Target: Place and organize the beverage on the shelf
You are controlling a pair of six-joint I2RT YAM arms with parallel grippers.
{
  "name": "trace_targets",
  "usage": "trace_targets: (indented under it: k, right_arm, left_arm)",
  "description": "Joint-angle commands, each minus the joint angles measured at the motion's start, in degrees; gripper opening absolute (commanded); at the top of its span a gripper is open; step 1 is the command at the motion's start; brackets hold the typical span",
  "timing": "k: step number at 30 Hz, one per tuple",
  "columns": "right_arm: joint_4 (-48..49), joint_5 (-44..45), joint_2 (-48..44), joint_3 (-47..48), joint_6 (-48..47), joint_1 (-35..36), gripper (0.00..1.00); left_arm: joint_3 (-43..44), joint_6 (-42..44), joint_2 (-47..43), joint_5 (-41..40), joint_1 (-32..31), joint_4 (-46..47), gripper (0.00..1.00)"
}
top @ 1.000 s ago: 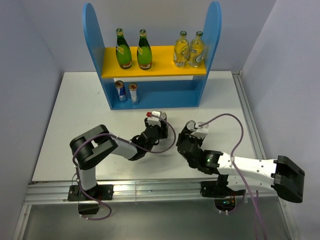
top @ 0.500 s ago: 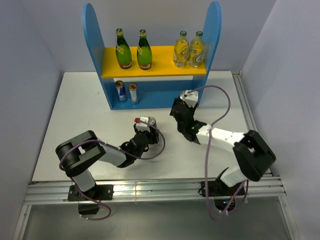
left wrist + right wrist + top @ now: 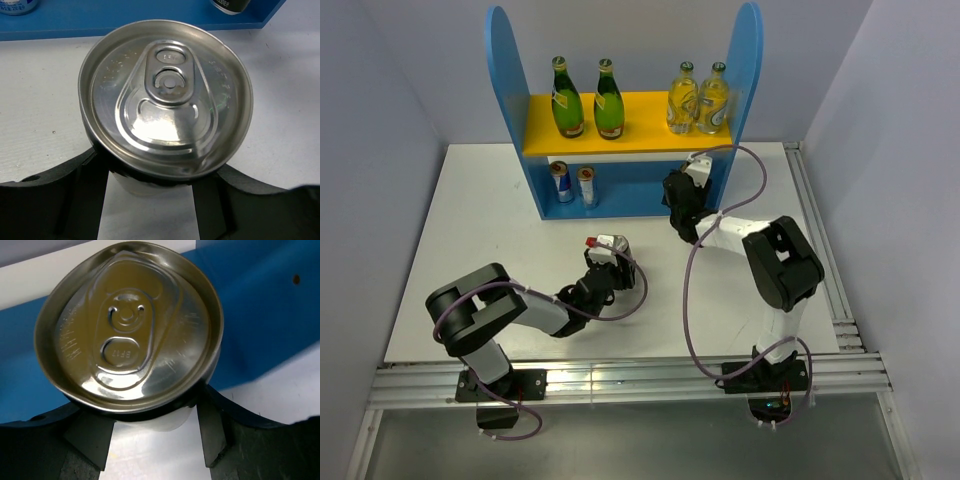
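The blue lower level (image 3: pixel 125 22) is empty beyond the robot's dark can, so the right gripper should ease slightly outward over the level's front edge next and open.
The shelf (image 3: pixel 510 80) stands at the back of the table. Two green bottles (image 3: pixel 567 100) share its yellow board (image 3: pixel 640 120) with two pale bottles (image 3: pixel 698 98). Two silver-blue cans (image 3: pixel 561 182) stand on the blue lower tier (image 3: pixel 125 22). My left gripper (image 3: pixel 610 260) (image 3: pixel 150 185) is at mid-table, shut on a dark can with a silver lid (image 3: pixel 167 97). Against the right part of the lower tier, my right gripper (image 3: pixel 678 197) (image 3: pixel 152 432) is shut on a dark can with a gold-tinted lid (image 3: pixel 127 325).
The white table (image 3: pixel 470 230) ends at a metal rail (image 3: pixel 620 380) in front and another rail (image 3: pixel 815 230) on the right. Grey walls close in both sides. Cables loop from both wrists over the middle of the table.
The right arm has stretched forward and carried its can from mid-table up to the shelf's lower tier. The left arm drew back slightly to the left, then held still.
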Motion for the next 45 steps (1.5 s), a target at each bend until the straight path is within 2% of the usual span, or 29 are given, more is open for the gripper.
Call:
trace_targets:
  k: [1, 7, 11, 13, 15, 17, 18, 20, 21, 26, 38, 45]
  right_arm:
    - [4.4, -0.4, 0.9, 5.9, -0.6, -1.3, 0.0]
    - [-1.7, -1.8, 5.7, 12.4, 1.1, -3.0, 0.0]
    - [-2.5, -2.8, 6.2, 13.3, 1.4, -3.5, 0.0]
    - [-3.3, -3.2, 6.3, 13.7, 2.0, -3.7, 0.28]
    - [-3.3, -3.7, 6.4, 13.8, 2.1, -4.1, 0.45]
    - [-3.2, -4.0, 6.4, 13.9, 1.6, -4.1, 0.53]
    - [-3.4, -4.1, 6.6, 14.0, 1.6, -4.0, 0.63]
    - [-3.8, -4.2, 6.8, 14.5, 1.5, -4.0, 0.68]
    - [-3.9, -4.2, 6.9, 14.5, 1.5, -4.1, 0.75]
    - [-3.9, -4.2, 6.9, 14.7, 1.5, -4.0, 0.83]
    - [-1.7, -3.6, 5.6, 11.9, 1.5, -4.0, 0.84]
    - [6.9, -5.3, 2.1, 5.6, 0.1, -3.8, 0.86]
  left_arm:
    - [-0.7, 0.2, -1.8, -1.1, 0.1, 0.0, 0.0]
    - [-0.7, 0.1, -1.5, -0.9, 0.1, 0.2, 0.0]
    - [-0.6, 0.1, -1.0, -1.0, 0.1, 0.3, 0.0]
    - [-0.5, 0.1, -1.0, -0.9, 0.1, 0.3, 0.0]
    - [-0.6, 0.0, -0.8, -0.9, 0.0, 0.3, 0.0]
    - [-0.6, 0.0, -1.0, -0.9, 0.0, 0.3, 0.0]
    - [-0.5, 0.0, -1.0, -1.0, 0.0, 0.2, 0.0]
    - [-0.5, 0.0, -1.2, -1.1, 0.0, 0.1, 0.0]
    - [-0.6, 0.0, -1.2, -1.1, 0.0, 0.1, 0.0]
    - [-0.7, 0.1, -1.7, -1.5, -0.2, -0.2, 0.0]
    - [0.2, 0.4, -3.9, -2.0, -0.7, -2.6, 0.0]
    - [1.0, 0.6, -5.9, -2.7, -1.2, -4.8, 0.0]
